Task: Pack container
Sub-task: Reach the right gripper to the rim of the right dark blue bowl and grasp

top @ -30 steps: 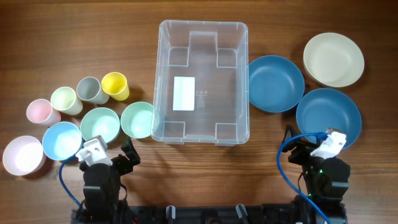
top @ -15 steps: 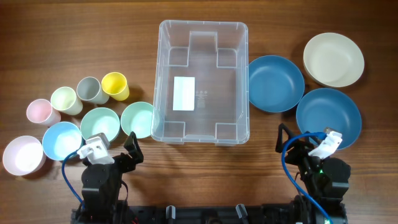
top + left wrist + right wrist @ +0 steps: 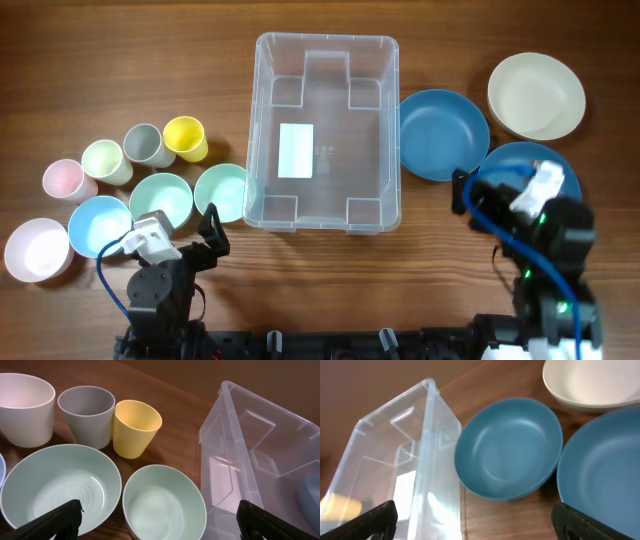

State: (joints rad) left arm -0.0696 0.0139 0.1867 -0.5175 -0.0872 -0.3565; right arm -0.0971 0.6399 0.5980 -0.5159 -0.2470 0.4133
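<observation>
My right gripper will next move across the bowl and down onto the near blue bowl's rim (image 3: 577, 184) away from the container, because that rim has bare wood beside it.
The container (image 3: 345, 150) is a large clear bin with a white label on its base; it stands empty at the table's middle. It also shows in the left wrist view (image 3: 260, 455) and the right wrist view (image 3: 400, 460). My left gripper (image 3: 170, 235) is open and empty, just in front of two mint bowls (image 3: 162, 505) (image 3: 55, 485), left of the container. My right gripper (image 3: 505, 185) is open and empty, over the near blue bowl (image 3: 530, 160) and right of the container. In the right wrist view its jaws (image 3: 480, 522) frame bare wood before the other blue bowl (image 3: 507, 445).
A cream bowl (image 3: 536, 95) sits at the far right, and a blue bowl (image 3: 443, 133) beside the container. On the left stand a yellow cup (image 3: 184, 137), grey cup (image 3: 144, 144), pale green cup (image 3: 105, 160), pink cup (image 3: 65, 180), light blue bowl (image 3: 98, 225) and pale pink bowl (image 3: 37, 248).
My right arm has moved away from the front edge and now reaches over the near blue bowl. My left gripper has edged slightly forward toward the mint bowls.
</observation>
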